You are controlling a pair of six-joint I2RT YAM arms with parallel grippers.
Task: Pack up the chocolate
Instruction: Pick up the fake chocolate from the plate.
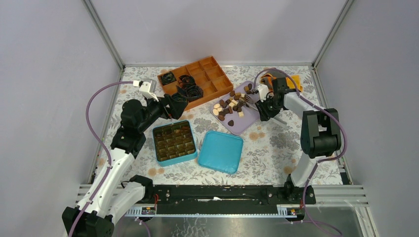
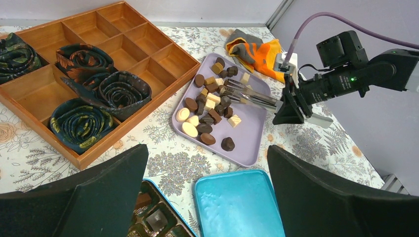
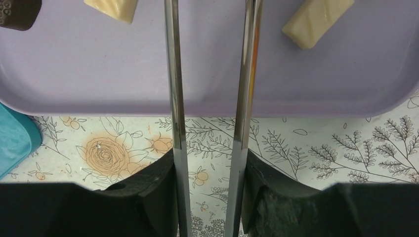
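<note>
My left gripper should next move down and back onto the bare rim of the tin's far corner (image 1: 154,129) opposite the lid, which is below my gripper and to the left in the top view.
The chocolate (image 1: 232,103), dark, brown and cream pieces, lies heaped on a lilac tray (image 1: 245,124). My right gripper (image 1: 262,106) is open, with metal tongs (image 1: 248,101) between its fingers, whose tips reach into the heap. In the right wrist view the two tong arms (image 3: 173,74) run from my right gripper (image 3: 210,192) over the tray (image 3: 207,64), with cream pieces (image 3: 316,22) beyond them. My left gripper (image 1: 180,106) is open and empty, above the far edge of the blue compartment tin (image 1: 173,143). In the left wrist view, the gripper (image 2: 207,195) hangs over the tin (image 2: 153,217), where a brown piece sits in a compartment.
The tin's blue lid (image 1: 221,151) lies flat beside the tin, in front of the tray. A wooden divided box (image 1: 195,80) at the back holds dark rolled-up neckties (image 2: 99,89). An orange cloth (image 1: 292,80) lies behind the right gripper.
</note>
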